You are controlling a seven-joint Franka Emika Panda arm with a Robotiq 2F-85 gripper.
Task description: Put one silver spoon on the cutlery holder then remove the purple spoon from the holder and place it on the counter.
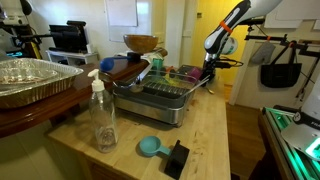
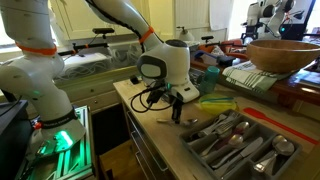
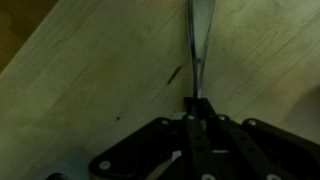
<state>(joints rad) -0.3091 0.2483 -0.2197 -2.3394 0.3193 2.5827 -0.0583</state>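
I will next lift and turn my gripper and carry the silver spoon outward over the holder's spoon-filled sections to release it, because those sections are outward of my gripper.
My gripper [image 3: 197, 103] is shut on the handle of a silver spoon [image 3: 198, 45], which points away from the jaws just above the light wooden counter [image 3: 90, 90]. In both exterior views the gripper [image 2: 176, 113] [image 1: 208, 68] hangs low over the counter's end, beside the dark-grey cutlery holder [image 2: 205, 150]. The holder's compartments hold several silver spoons [image 2: 240, 128]. In an exterior view the holder [image 1: 185, 77] sits behind the silver dish rack, and a small magenta bit there may be the purple spoon [image 1: 186, 70]; I cannot tell for sure.
A silver dish rack [image 1: 150, 100], a clear bottle [image 1: 101, 115], a teal scoop [image 1: 149, 147] and a black block [image 1: 177, 158] stand on the counter. A foil tray [image 1: 35, 80] and a wooden bowl [image 2: 285, 55] sit nearby. A red utensil [image 2: 215, 103] lies behind the holder.
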